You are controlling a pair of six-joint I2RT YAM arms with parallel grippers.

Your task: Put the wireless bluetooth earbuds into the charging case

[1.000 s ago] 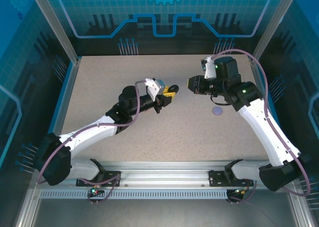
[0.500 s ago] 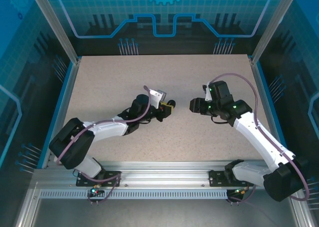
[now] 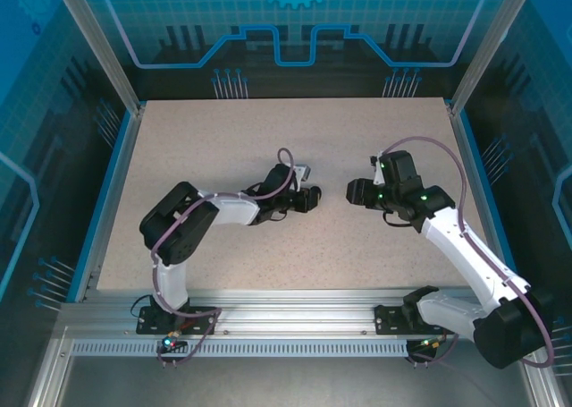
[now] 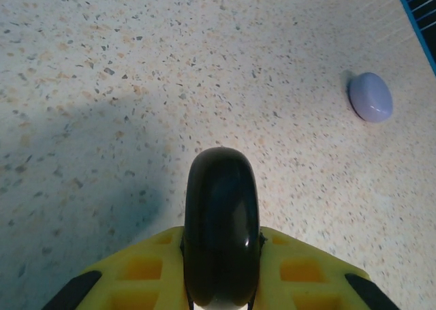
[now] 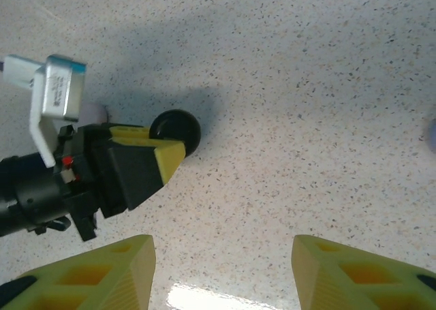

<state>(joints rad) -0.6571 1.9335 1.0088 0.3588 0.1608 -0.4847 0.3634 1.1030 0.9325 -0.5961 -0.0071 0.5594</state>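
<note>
My left gripper will next put the black round charging case down on the bare speckled tabletop below and let go of it, because the case is still above that clear spot.
My left gripper is shut on a glossy black round charging case, held roughly flat just above the speckled table. In the right wrist view that black case sticks out of the left gripper's yellow fingertips. The right gripper stands open over bare table, empty, facing the left gripper across a small gap; from above the right gripper sits mid-table. A closed lilac round case lies on the table beyond. The tiny stemmed earbuds are out of view.
A pale pinkish round object peeks out behind the left wrist camera mount. The table's blue right edge runs near the lilac case. Open speckled tabletop stretches to the rear and left.
Both grippers have come down toward the table's middle. The left arm has folded low, carrying the black case slightly right. The right arm now covers the lilac case from above.
</note>
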